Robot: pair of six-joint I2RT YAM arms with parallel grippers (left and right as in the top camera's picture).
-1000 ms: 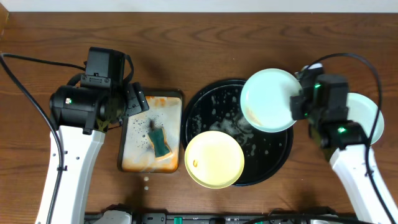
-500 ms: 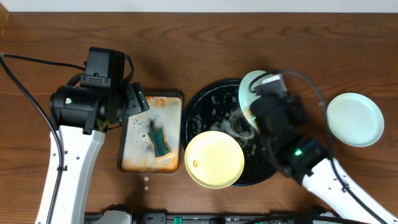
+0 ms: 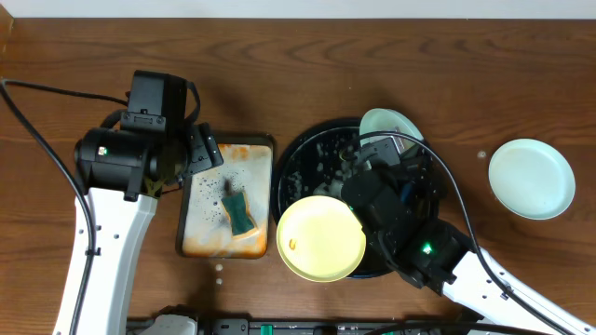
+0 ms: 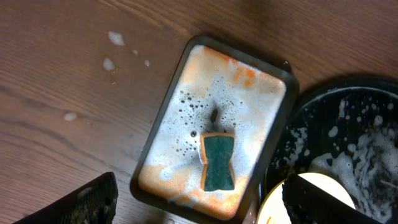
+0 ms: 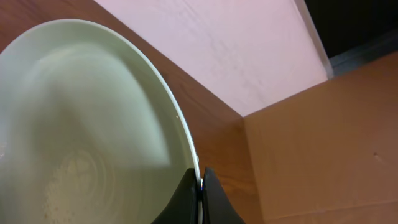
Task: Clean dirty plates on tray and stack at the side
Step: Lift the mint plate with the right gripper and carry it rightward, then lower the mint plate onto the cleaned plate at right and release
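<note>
Next, my right gripper will swing to the right in the overhead view and lower its plate onto the second mint plate [image 3: 532, 179], since that one lies clear of the tray.
My right gripper [image 3: 402, 151] is shut on the rim of a pale mint plate [image 3: 390, 124], which it holds tilted on edge over the far side of the black tray [image 3: 289, 172]. In the right wrist view both fingers pinch that plate [image 5: 81, 124] at its edge, where the right gripper [image 5: 200, 182] grips it. A yellow plate [image 3: 321, 238] lies over the tray's near-left rim. A second mint plate [image 3: 531, 178] lies flat on the table at the right. My left gripper [image 3: 200, 158] hangs open, holding nothing, above the stained tray, at that tray's far-left corner.
A rectangular orange-stained tray [image 3: 200, 228] full of foam holds a green sponge [image 3: 238, 211] left of the black tray. The sponge [image 4: 217, 163] lies near the middle of that tray [image 4: 186, 74]. Suds cover the black tray's floor [image 4: 348, 124]. A few foam drops dot the wood.
The right arm swung from the table's right side to over the black tray with the mint plate, turning it from flat to on edge. The left arm stayed still.
</note>
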